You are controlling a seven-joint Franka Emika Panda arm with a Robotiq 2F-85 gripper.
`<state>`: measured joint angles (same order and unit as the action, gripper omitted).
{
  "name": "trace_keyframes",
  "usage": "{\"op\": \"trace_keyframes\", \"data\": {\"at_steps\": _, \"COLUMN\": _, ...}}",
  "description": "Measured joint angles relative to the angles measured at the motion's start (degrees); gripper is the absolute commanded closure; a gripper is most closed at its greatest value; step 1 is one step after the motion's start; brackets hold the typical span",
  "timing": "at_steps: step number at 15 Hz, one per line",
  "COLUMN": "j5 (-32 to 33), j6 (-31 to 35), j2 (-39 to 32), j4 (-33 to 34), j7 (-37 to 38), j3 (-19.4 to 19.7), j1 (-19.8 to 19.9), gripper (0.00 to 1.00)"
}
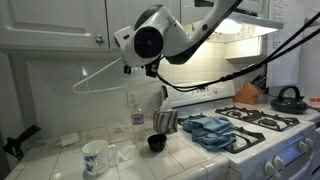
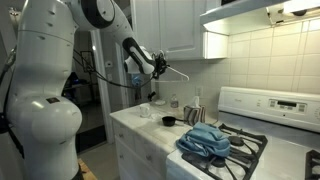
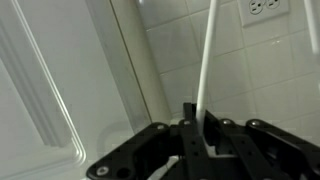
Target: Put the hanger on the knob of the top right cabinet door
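Observation:
A gap still separates the fingertips from the cabinet knob (image 1: 98, 39). Next, the gripper moves along the upper doors toward it and sinks slightly to release the hanger (image 1: 103, 72).
The hanger (image 1: 103, 72) is a thin pale wire triangle held up in the air in front of the tiled wall, below the upper cabinets. In an exterior view it shows as an open triangle with a corner (image 2: 178, 72) pointing away from the gripper. My gripper (image 1: 138, 68) is shut on the hanger's wire. In the wrist view the white wire (image 3: 207, 55) runs up from between my black fingers (image 3: 197, 125). A cabinet knob (image 1: 98, 39) shows on the upper doors above the hanger. The white cabinet door (image 3: 50, 90) fills the left of the wrist view.
On the counter stand a white mug (image 1: 95, 156), a black cup (image 1: 156, 143), a plastic bottle (image 1: 137, 112) and a striped tissue box (image 1: 166, 122). A blue cloth (image 1: 212, 130) lies on the stove (image 1: 262, 128), with a dark kettle (image 1: 288, 98) at the back. A range hood (image 2: 262, 12) hangs above.

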<state>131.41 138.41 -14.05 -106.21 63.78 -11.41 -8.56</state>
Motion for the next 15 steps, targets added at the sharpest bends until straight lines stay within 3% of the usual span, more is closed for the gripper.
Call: {"op": "trace_keyframes", "data": {"at_steps": 15, "j5": 0.0, "j6": 4.2, "j2": -1.5, "j4": 3.9, "j7": 1.1, "j3": 0.1, "j1": 1.0, "gripper": 0.98}}
